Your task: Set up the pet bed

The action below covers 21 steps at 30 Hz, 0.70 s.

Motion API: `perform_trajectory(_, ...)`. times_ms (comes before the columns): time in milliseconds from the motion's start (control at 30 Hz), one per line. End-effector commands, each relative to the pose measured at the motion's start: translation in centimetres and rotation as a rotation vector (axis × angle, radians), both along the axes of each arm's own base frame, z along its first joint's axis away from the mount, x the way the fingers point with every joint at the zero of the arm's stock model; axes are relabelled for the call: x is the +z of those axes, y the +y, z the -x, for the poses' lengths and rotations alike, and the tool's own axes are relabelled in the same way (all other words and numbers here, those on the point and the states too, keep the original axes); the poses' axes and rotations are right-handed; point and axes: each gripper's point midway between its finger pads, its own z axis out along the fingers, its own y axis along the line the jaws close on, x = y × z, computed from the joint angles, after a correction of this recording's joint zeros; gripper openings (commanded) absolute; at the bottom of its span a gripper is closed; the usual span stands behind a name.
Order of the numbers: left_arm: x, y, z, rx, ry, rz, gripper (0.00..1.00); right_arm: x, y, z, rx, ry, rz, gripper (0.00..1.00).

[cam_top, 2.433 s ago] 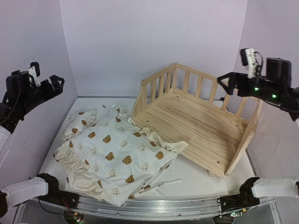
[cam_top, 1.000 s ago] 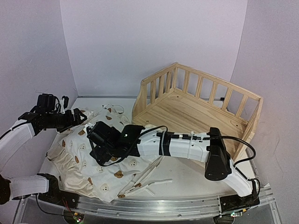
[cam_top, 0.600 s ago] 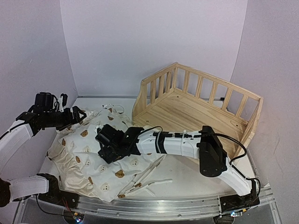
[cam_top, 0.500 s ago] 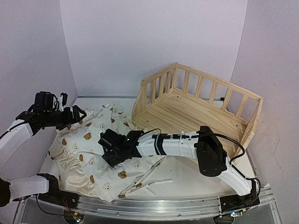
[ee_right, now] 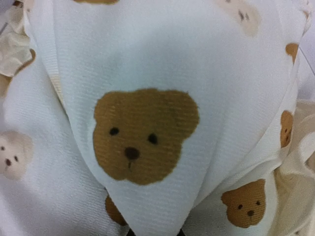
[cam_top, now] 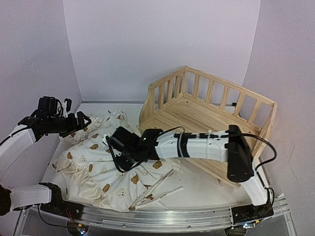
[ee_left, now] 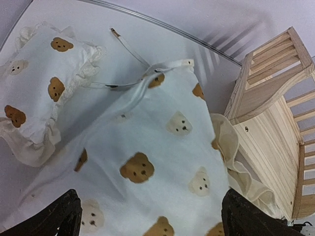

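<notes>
The frame's empty bottom lies right of my right gripper in the top view, so next that gripper needs to lift the cushion [cam_top: 98, 172] across, lower it there and release it.
The pet bed's pine frame [cam_top: 206, 123] [ee_left: 268, 93] stands at the back right, slatted rails on three sides, nothing in it. Its cream bear-print cushion [cam_top: 98, 172] [ee_left: 147, 162] [ee_right: 147, 64] lies bunched on the table to the left, ties [cam_top: 157, 189] trailing toward the front. The small pillow [ee_left: 34, 83] lies at the cushion's far left. My right gripper [cam_top: 119, 150] [ee_right: 152, 232] is shut on a raised fold of the cushion. My left gripper [cam_top: 81, 120] [ee_left: 150, 209] hovers open above the cushion's left part, holding nothing.
My right arm [cam_top: 197, 146] stretches leftward across the frame's open front. White walls close in the table at the back and on both sides. A metal rail [cam_top: 162, 216] runs along the near edge. More ties [ee_left: 128, 49] lie beyond the cushion.
My right gripper went from open to shut on the cushion and drew a fold up and rightward, bunching the fabric. The left arm has moved down.
</notes>
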Motion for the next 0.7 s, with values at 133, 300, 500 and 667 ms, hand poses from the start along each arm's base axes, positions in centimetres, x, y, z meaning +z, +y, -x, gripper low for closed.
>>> perform_trajectory(133,4.5,1.0,-1.1,0.053,-0.144,-0.03,0.99,23.1,-8.2,5.3,0.213,-0.132,-0.299,0.0)
perform_trajectory(300,4.8,1.3,-1.3,0.065,-0.156,-0.045,1.0,31.3,-16.0,6.2,0.2,-0.309,-0.389,0.0)
perform_trajectory(500,4.8,1.0,-1.6,0.058,-0.151,-0.035,0.99,39.5,-24.1,3.6,-0.014,-0.606,-0.382,0.0)
perform_trajectory(667,5.3,0.5,-1.7,0.042,-0.16,-0.006,0.99,42.8,-27.5,-1.8,-0.158,-0.744,-0.338,0.0)
